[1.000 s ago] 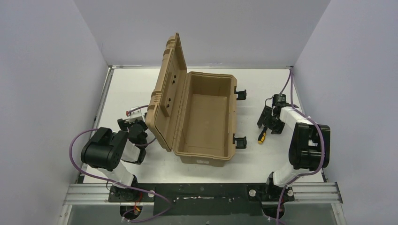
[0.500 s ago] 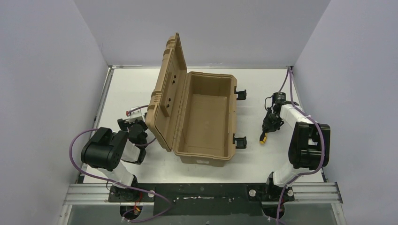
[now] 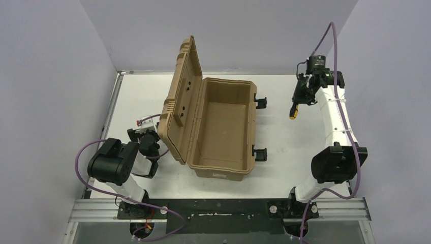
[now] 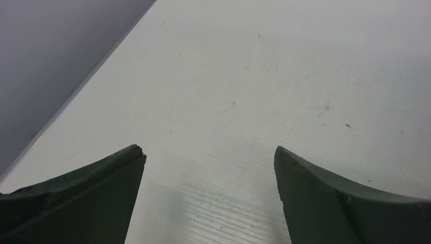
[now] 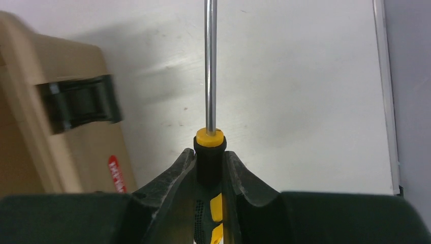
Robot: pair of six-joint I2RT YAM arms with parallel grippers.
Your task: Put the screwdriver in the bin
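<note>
I will next carry the screwdriver [image 3: 294, 113] across the side of the bin with my right gripper. Then I will lower it and let it go onto the bin's bare bottom, below and to the left in the top view.
The tan bin [image 3: 223, 127] stands open mid-table, its ribbed lid [image 3: 180, 96] raised on the left side. High over the table to the right of the bin, my right gripper [image 3: 301, 95] is shut on the screwdriver [image 3: 294, 113]. In the right wrist view the fingers clamp the black-and-yellow handle [image 5: 209, 150], and the metal shaft [image 5: 208, 66] points straight ahead; the right gripper [image 5: 209, 160] has the bin wall [image 5: 30, 101] and a black latch [image 5: 81, 104] to its left. My left gripper [image 3: 144, 136] rests low beside the lid; the left gripper [image 4: 209, 152] is open over bare table.
Two black latches [image 3: 260, 101] [image 3: 259, 153] stick out from the bin's right side. Grey walls close the table on three sides, and the right wall [image 3: 386, 76] is close to the raised right arm. A metal rail [image 5: 387, 91] edges the table.
My right gripper closed on the screwdriver lying right of the bin, then lifted it off the table and carried it up toward the far right. The left arm stayed still.
</note>
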